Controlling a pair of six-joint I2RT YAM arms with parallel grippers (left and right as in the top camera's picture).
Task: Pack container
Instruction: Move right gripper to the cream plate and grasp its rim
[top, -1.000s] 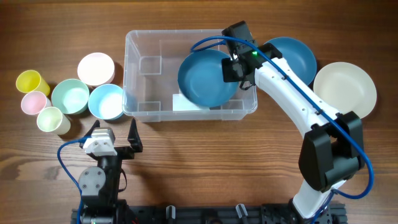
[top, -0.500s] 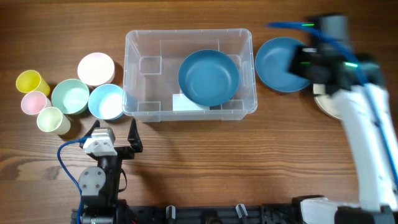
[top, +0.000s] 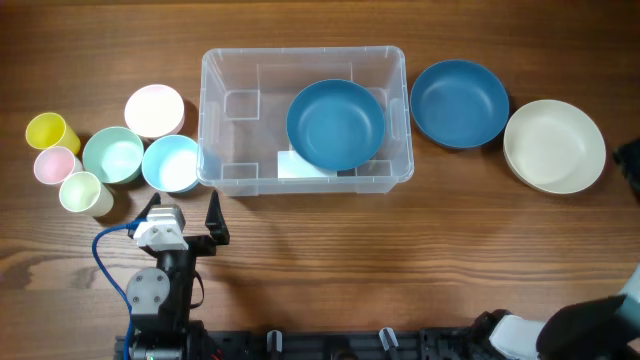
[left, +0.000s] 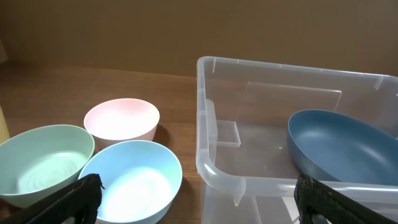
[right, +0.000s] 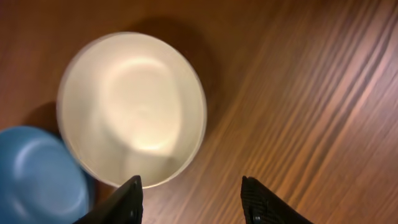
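The table is empty on the side of the cream bowl away from the second dark blue bowl. Next I will lower my right gripper there, with its fingers on both sides of the cream bowl's rim.
The clear plastic container stands at the table's middle back, with a dark blue bowl inside it on the right. It also shows in the left wrist view with the bowl. A second dark blue bowl and a cream bowl lie right of it. My left gripper is open and empty just in front of the container's left corner. My right gripper is open and empty, high above the table beside the cream bowl; it is almost out of the overhead view at the right edge.
Left of the container stand a pink bowl, a mint bowl and a light blue bowl. Further left are a yellow cup, a pink cup and a pale green cup.
My right arm has let go of the dark blue bowl inside the container and swung away to the right, almost leaving the overhead view. The left arm has not moved.
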